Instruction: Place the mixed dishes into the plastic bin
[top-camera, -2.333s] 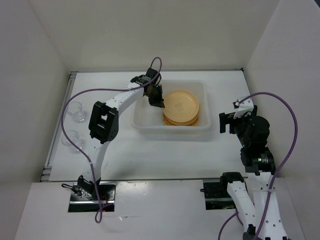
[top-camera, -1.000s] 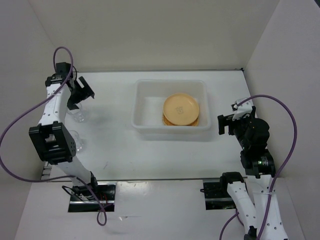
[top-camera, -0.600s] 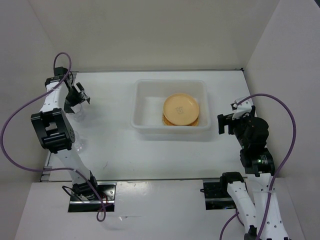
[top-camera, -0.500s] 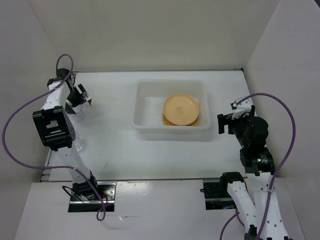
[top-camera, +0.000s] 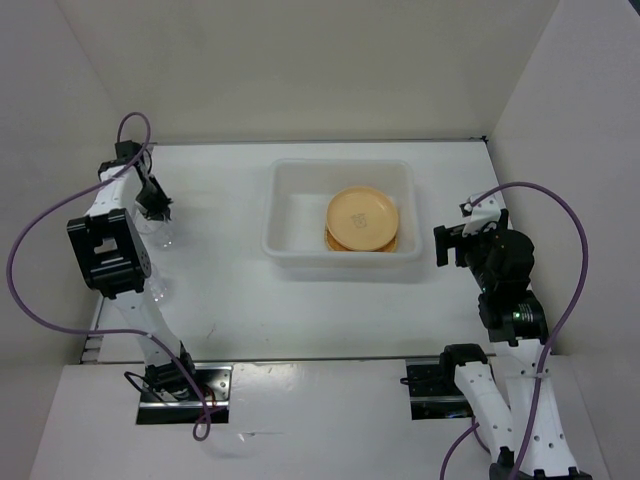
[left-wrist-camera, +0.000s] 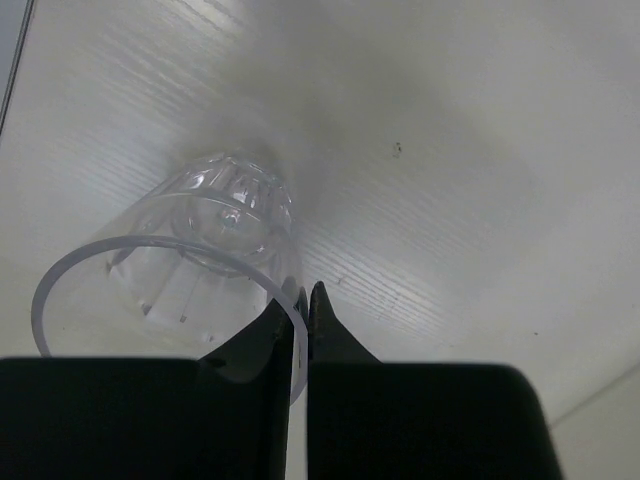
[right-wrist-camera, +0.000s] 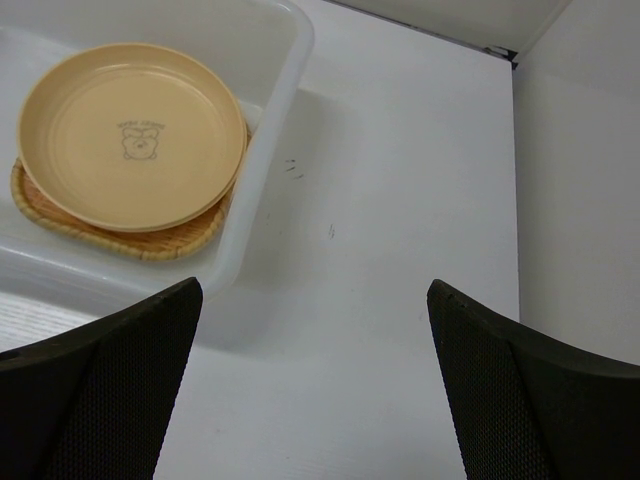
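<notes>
The small clear cup at the left edge of the table goes up over the bin (top-camera: 290, 215) next with my left gripper, then comes down onto the bin's empty bottom beside the yellow-tan plate (right-wrist-camera: 130, 135).
A small clear plastic cup (left-wrist-camera: 170, 265) stands on the table at the far left (top-camera: 163, 233). My left gripper (left-wrist-camera: 303, 300) is shut on its rim, one finger inside the cup and one outside; it also shows in the top view (top-camera: 156, 208). A second clear cup (top-camera: 157, 288) stands nearer, partly behind the left arm. The plastic bin (top-camera: 290, 215) holds a yellow-tan plate (right-wrist-camera: 130, 135) lying on the tan woven tray (right-wrist-camera: 130, 242). My right gripper (right-wrist-camera: 312, 290) is open and empty, to the right of the bin (right-wrist-camera: 272, 140).
White walls enclose the table on the left, back and right. The left cups stand close to the left wall and a metal strip (top-camera: 100, 310) along the table edge. The purple cable (top-camera: 30, 250) loops out from the left arm.
My left gripper left the bin, swung to the far left of the table, came down on the far clear cup and shut on its rim. The right arm has not moved.
</notes>
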